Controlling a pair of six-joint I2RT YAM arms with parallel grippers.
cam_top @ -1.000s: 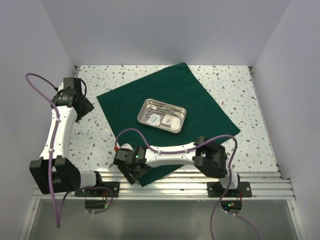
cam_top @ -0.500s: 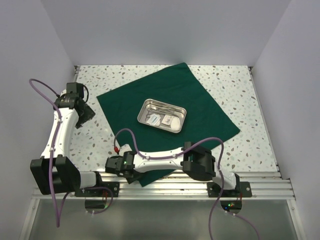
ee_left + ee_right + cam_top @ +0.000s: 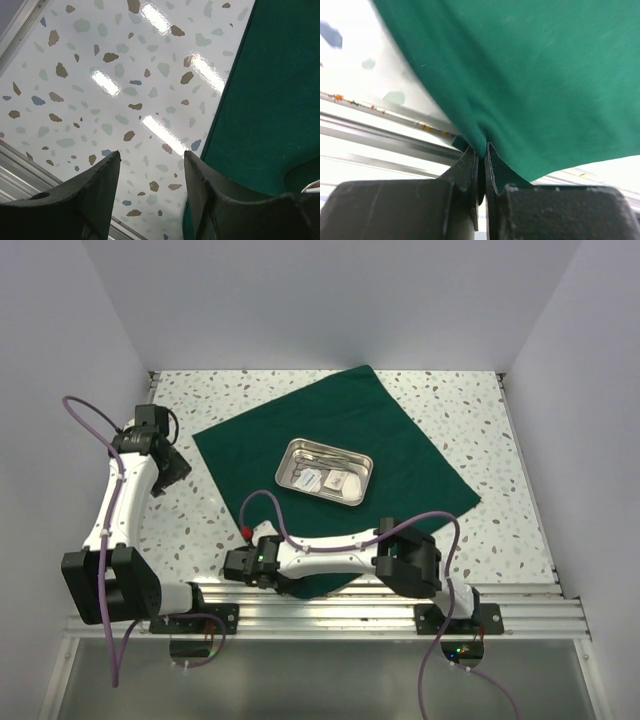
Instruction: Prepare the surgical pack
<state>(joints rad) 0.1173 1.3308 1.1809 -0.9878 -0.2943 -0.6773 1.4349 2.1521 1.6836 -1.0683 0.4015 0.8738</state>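
The drape's corner lifts outward with my right gripper over the steel tray (image 3: 283, 462) next. It gets released on the part of the drape beyond, outward of my gripper.
The surgical pack, a large dark green drape (image 3: 400, 440), lies spread as a diamond on the speckled table. A steel tray (image 3: 283, 462) with small instruments and white gauze rests on its middle. My right gripper (image 3: 283, 583) reaches left along the near edge, and its jaws are shut on the drape's near corner. In the right wrist view the green cloth (image 3: 530, 75) bunches into the pinched right gripper (image 3: 482, 150). My left gripper (image 3: 180, 467) hovers open beside the drape's left edge. In its wrist view the left gripper (image 3: 150, 155) holds nothing, with the drape (image 3: 270, 100) to its right.
Aluminium rails (image 3: 330, 608) run along the near edge under the pinched corner. White walls close in the table at the left, back and right. Purple cables (image 3: 85, 410) loop off both arms. Bare speckled tabletop (image 3: 470, 400) surrounds the drape.
My right gripper has closed from open onto the drape's near corner, which now looks slightly gathered. The left arm shifted a little toward the near side early on, then held still.
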